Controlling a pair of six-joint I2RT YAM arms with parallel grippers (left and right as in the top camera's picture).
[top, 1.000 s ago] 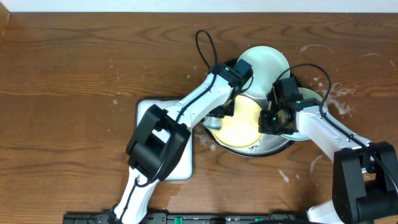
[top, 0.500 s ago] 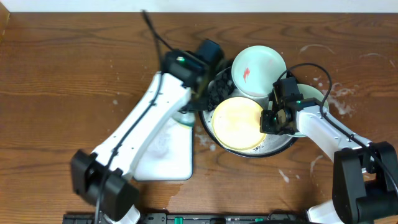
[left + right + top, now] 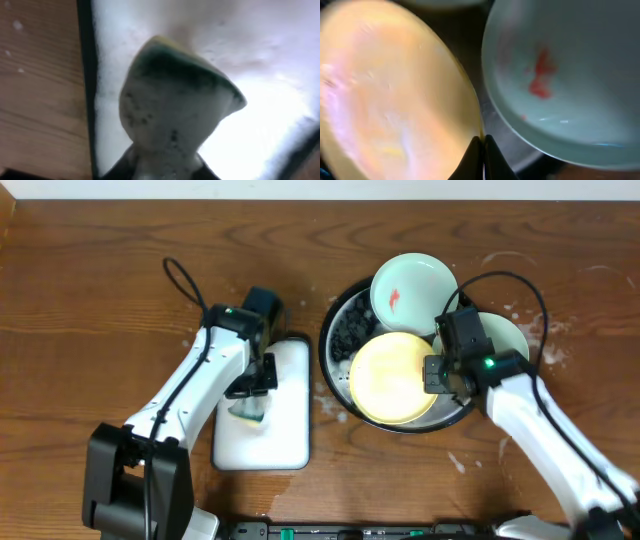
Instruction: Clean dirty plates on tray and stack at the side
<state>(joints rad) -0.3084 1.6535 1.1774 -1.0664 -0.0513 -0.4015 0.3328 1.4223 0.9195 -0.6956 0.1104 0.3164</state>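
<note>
My right gripper is about to lift and tilt the yellow plate (image 3: 390,377) to drain its wet side. It will then lower the plate to the black tray below the gripper and release it.
The yellow plate (image 3: 390,377) is held up over the black tray (image 3: 336,330). My right gripper (image 3: 437,375) is shut on its right rim; in the right wrist view the jaws (image 3: 482,142) pinch the yellow plate (image 3: 395,95) edge. A mint plate (image 3: 412,283) with a red smear leans on the tray's far rim and also shows in the right wrist view (image 3: 570,75). Another mint plate (image 3: 510,335) lies partly under my right arm. My left gripper (image 3: 250,395) is shut on a sponge (image 3: 175,105) over the white sponge tray (image 3: 285,430).
Water drops and soap spots lie on the wooden table right of the tray (image 3: 550,340). The white sponge tray's left edge meets bare wood in the left wrist view (image 3: 40,100).
My left arm has swung left out of the black tray to the white sponge tray, carrying the sponge. My right gripper stays on the yellow plate's rim.
</note>
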